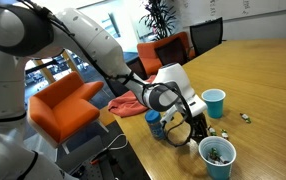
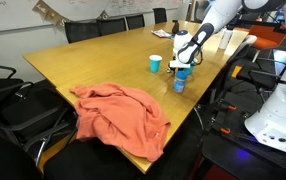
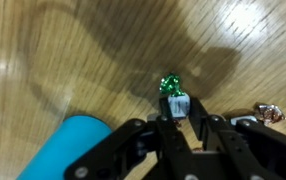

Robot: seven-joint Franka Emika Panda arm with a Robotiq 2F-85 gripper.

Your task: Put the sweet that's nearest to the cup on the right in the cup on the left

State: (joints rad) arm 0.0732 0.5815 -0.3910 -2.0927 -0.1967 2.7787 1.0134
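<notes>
The gripper holds the sweet low beneath the rim of the light-blue cup, so it will next rise and cross over the opening of the light-blue cup [image 1: 214, 95] beyond the loose sweets to let go of the sweet.
My gripper [image 3: 178, 112] is shut on a small sweet [image 3: 173, 92] with a green twisted wrapper end and a pale body, over the wooden table. A blue cup [image 3: 78, 148] lies at the lower left of the wrist view, next to the fingers. In an exterior view my gripper [image 1: 191, 130] hangs between a blue cup [image 1: 214, 102] farther back and a blue cup [image 1: 218, 157] in front that holds several sweets. A blue can [image 1: 155, 122] stands left of the gripper. In an exterior view my gripper [image 2: 186, 58] is between two cups [image 2: 155, 63] [image 2: 179, 80].
Another wrapped sweet [image 3: 270, 113] lies on the table right of the fingers. Loose sweets [image 1: 245, 117] lie near the cups. An orange cloth [image 2: 123, 112] covers the table corner. Orange chairs [image 1: 63, 108] and black chairs [image 2: 13, 95] stand around the table.
</notes>
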